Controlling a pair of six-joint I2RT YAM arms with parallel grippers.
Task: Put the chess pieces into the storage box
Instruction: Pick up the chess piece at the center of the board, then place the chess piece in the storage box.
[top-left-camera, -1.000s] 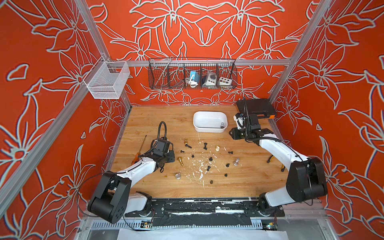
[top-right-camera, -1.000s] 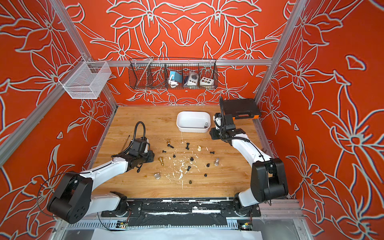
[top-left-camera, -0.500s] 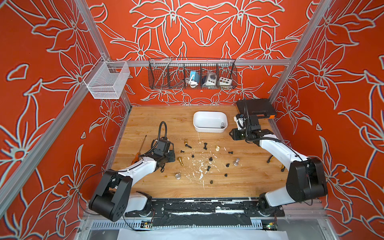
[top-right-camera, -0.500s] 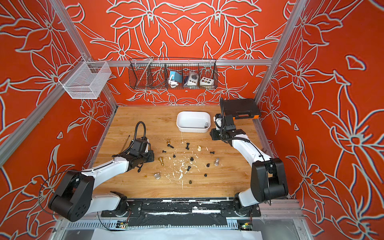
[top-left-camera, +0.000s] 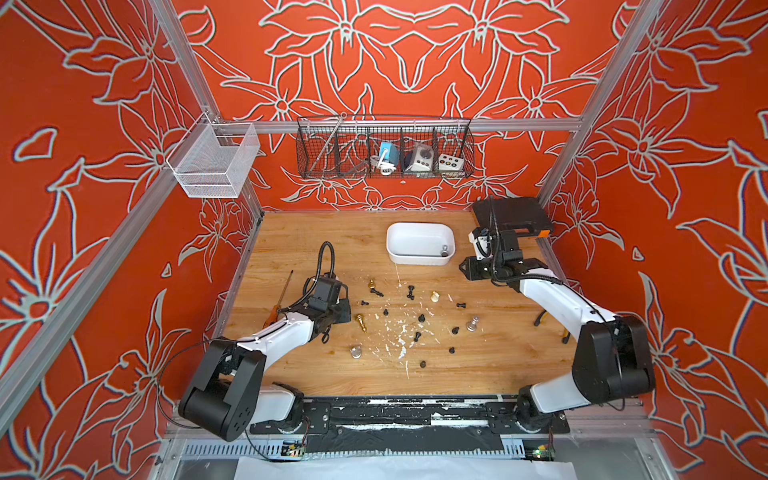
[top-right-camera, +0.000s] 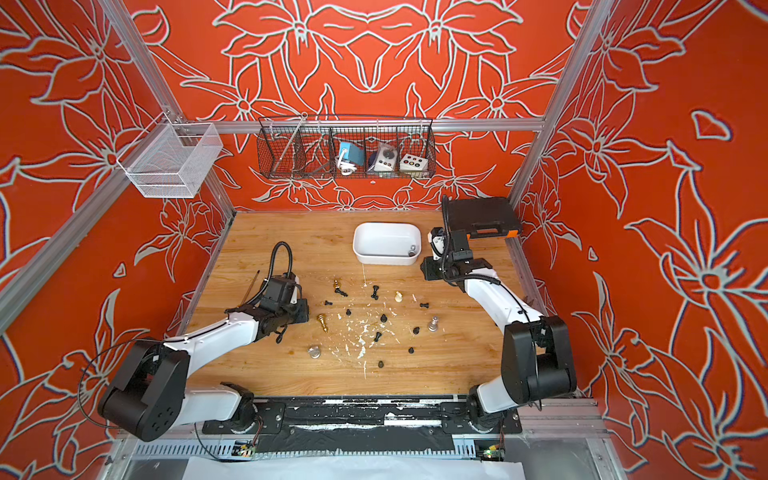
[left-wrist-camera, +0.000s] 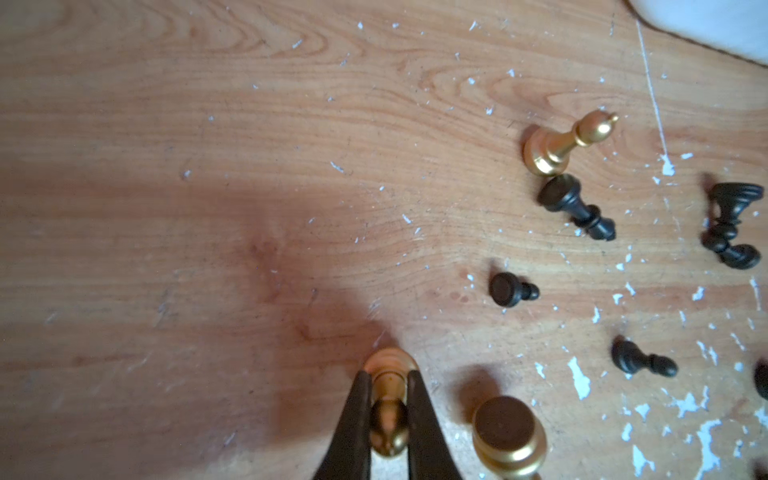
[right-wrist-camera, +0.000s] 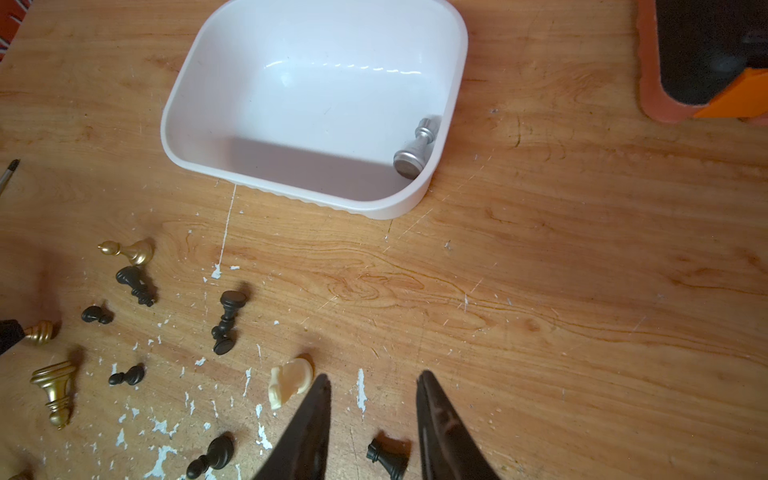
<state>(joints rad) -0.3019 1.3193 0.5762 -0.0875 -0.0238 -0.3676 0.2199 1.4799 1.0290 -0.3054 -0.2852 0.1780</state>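
I will raise my left gripper next and swing it outward over the empty end of the storage box (top-left-camera: 417, 261) to let go of the small gold piece, because that end is farther outward.
The chess pieces lie scattered over the wooden table: several small black ones (top-left-camera: 421, 318), a gold one (top-left-camera: 360, 323) on its side, a cream one (top-left-camera: 434, 296) and a silver one (top-left-camera: 473, 323). My left gripper (left-wrist-camera: 388, 376) is shut on a small gold piece (left-wrist-camera: 388, 419) at table level, at the left of the scatter (top-left-camera: 347, 311). The white storage box (top-left-camera: 417, 261) stands at the back with one silver piece (right-wrist-camera: 415, 149) in it. My right gripper (right-wrist-camera: 372, 380) hangs open right of the box, above a black piece (right-wrist-camera: 384, 457); the cream piece (right-wrist-camera: 289, 382) lies beside one finger.
An orange-handled screwdriver (top-left-camera: 282, 299) lies along the left edge. A black case with orange latches (top-left-camera: 511, 216) sits at the back right corner. Wire baskets (top-left-camera: 384, 149) hang on the back wall, and a white mesh one (top-left-camera: 212, 162) on the left rail. White paint flecks mark the table's middle.
The left gripper's jaws have closed on the small gold piece. Both arms have stayed nearly where they were.
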